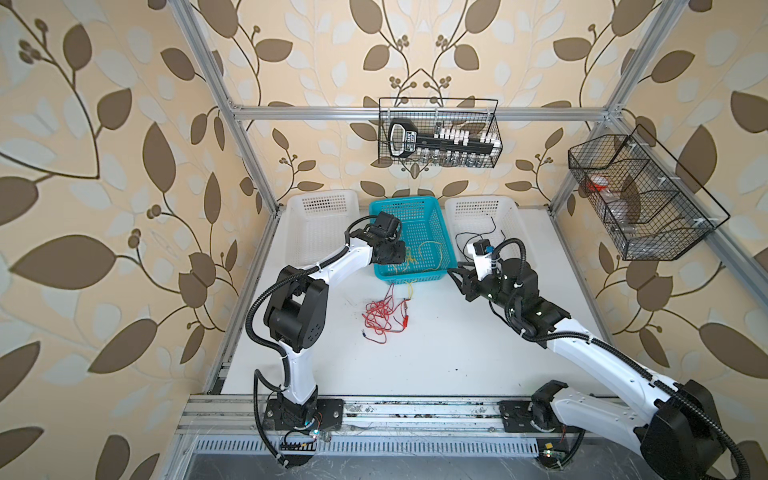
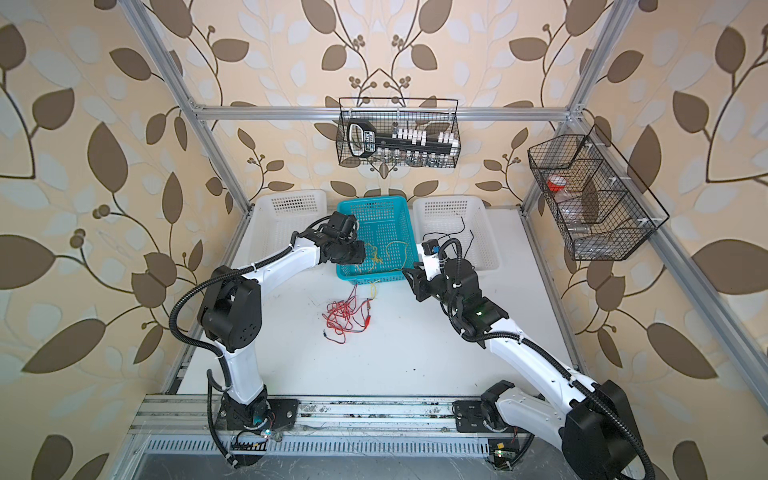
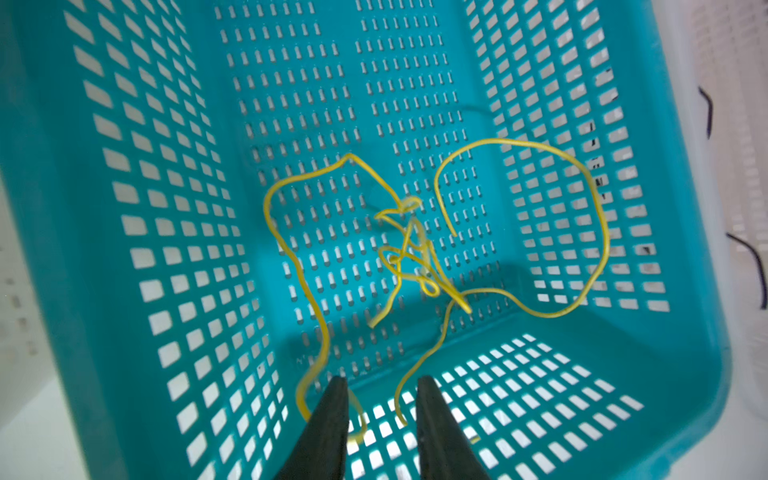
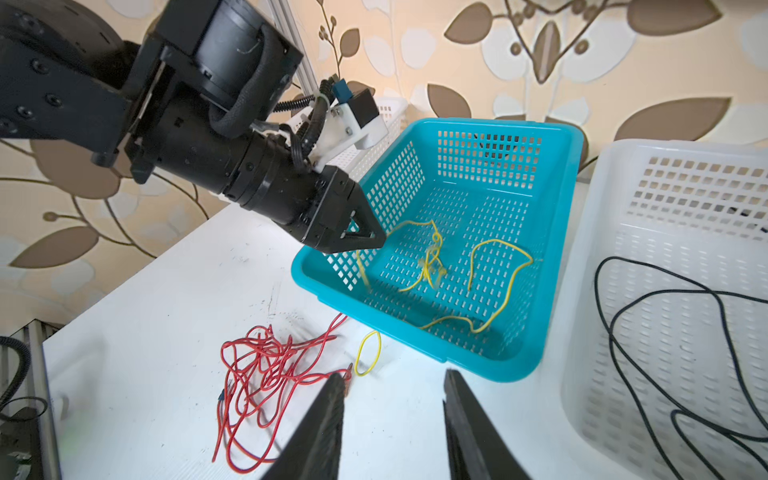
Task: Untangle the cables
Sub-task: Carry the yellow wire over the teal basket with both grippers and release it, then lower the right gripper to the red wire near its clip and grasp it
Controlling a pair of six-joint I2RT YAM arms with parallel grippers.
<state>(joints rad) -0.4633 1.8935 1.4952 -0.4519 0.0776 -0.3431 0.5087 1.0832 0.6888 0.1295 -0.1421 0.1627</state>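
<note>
My right gripper comes back and down next, tilting onto the red cable end [image 1: 408,301] [image 4: 347,372] beside the yellow loop, because that cable end sticks out from the tangle.
A yellow cable [image 3: 409,253] lies loosely knotted on the floor of the teal basket [image 1: 440,232]. One loop of it [image 4: 358,359] pokes out through the holes in the front wall onto the table. My left gripper [image 3: 382,380] hovers inside the basket's front left corner with its jaws apart, and blurred yellow strands hang loose beside and between the fingers. The red cable [image 1: 380,313] is a tangle on the white table in front of the basket. A black cable [image 4: 596,282] lies in the right white basket [image 1: 482,203]. My right gripper [image 4: 395,372] is open and holds nothing, raised by the teal basket's front right corner.
A second white basket [image 1: 320,203] stands left of the teal one. Two black wire baskets hang on the frame, one at the back [image 1: 440,133] and one at the right [image 1: 640,199]. Bare table lies in front of the red tangle.
</note>
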